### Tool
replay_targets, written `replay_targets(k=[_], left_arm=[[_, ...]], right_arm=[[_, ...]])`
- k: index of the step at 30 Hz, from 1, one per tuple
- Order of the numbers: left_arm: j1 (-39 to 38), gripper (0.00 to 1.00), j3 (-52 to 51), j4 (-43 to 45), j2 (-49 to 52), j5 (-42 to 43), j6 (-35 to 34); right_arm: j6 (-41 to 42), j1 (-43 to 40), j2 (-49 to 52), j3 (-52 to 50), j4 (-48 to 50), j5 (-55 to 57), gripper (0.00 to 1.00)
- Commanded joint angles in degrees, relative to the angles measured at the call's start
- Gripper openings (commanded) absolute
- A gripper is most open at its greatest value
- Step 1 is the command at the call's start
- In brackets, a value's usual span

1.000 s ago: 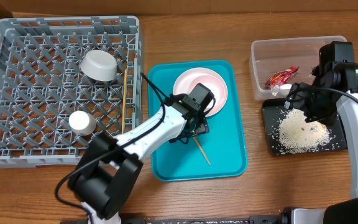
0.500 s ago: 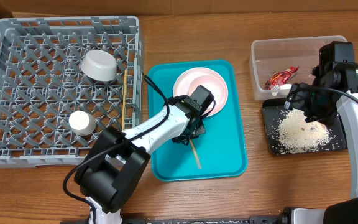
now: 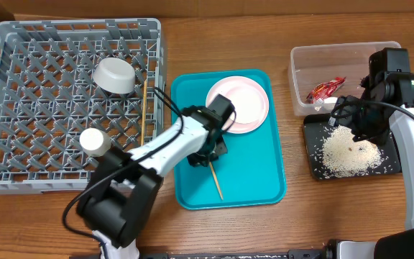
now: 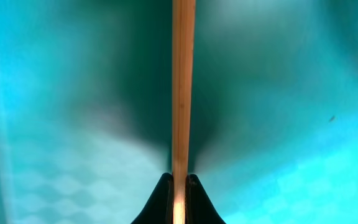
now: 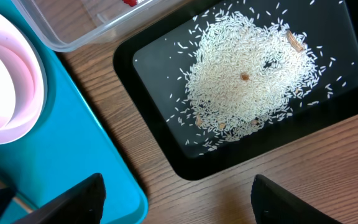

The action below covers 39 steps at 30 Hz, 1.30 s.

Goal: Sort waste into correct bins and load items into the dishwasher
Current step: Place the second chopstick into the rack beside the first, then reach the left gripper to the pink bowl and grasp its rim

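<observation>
Next, my left gripper lifts off the teal tray [image 3: 254,180] outward over the dish rack's side, then lowers its chopstick beside the second chopstick.
My left gripper [image 3: 211,152] is shut on a thin wooden chopstick [image 3: 215,180] over the teal tray [image 3: 254,180]. In the left wrist view the chopstick [image 4: 183,93] runs straight up from between the closed fingertips of the left gripper [image 4: 179,186]. A second chopstick [image 3: 144,111], a grey bowl [image 3: 115,75] and a white cup [image 3: 94,142] sit in the grey dish rack [image 3: 20,108]. A pinkish-white bowl [image 3: 237,104] rests on the teal tray. My right gripper [image 5: 176,199] hangs open above the black tray [image 5: 148,81] holding the rice heap [image 5: 253,74]. The red wrapper [image 3: 325,89] lies in the clear tub [image 3: 336,57].
The teal tray's corner [image 5: 73,162] lies close to the black tray, with a strip of bare wood between them. The clear tub [image 5: 73,25] stands directly behind the black tray. The dish rack's right wall stands just left of the teal tray.
My left gripper has closed on the chopstick and drawn back leftward towards the rack, swinging the chopstick with it. The pinkish-white bowl has shifted slightly right. The right arm has not moved.
</observation>
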Motion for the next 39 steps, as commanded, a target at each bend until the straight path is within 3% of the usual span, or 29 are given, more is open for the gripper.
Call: replay_targets(k=[1, 7, 12, 19, 31, 32, 37, 39], left_arm=[[2.7, 0.04, 0.7, 0.2, -7.6, -3.3, 7.2], [7.7, 0.04, 6.4, -2.3, -15.9, -4.2, 26.2], [13.4, 0.04, 12.5, -8.2, -17.2, -4.3, 39.3], [23.0, 0.04, 13.9, -7.6, -16.4, -5.5, 43.3], [25.5, 0.04, 13.9, -5.2, -5.8, -10.6, 45.7], [25.7, 0.07, 13.9, -5.0, -5.2, -10.6, 45.7], [26.7, 0.52, 14.0, -4.8, -4.3, -10.6, 45.5], [26.9, 0.59, 14.6, -5.3, -4.3, -10.6, 45.5]], right_arm=[[-0.2, -0.3, -0.5, 0.6, 0.3, 0.5, 0.77], [-0.2, -0.3, -0.5, 0.6, 0.3, 0.5, 0.77], [-0.2, -0.3, -0.5, 0.6, 0.3, 0.5, 0.77], [-0.2, -0.3, -0.5, 0.6, 0.3, 0.5, 0.77], [-0.2, -0.3, -0.5, 0.6, 0.3, 0.5, 0.77], [-0.2, -0.3, -0.5, 0.6, 0.3, 0.5, 0.77], [-0.2, -0.3, -0.5, 0.6, 0.3, 0.5, 0.77], [-0.2, -0.3, -0.5, 0.6, 0.3, 0.5, 0.77]])
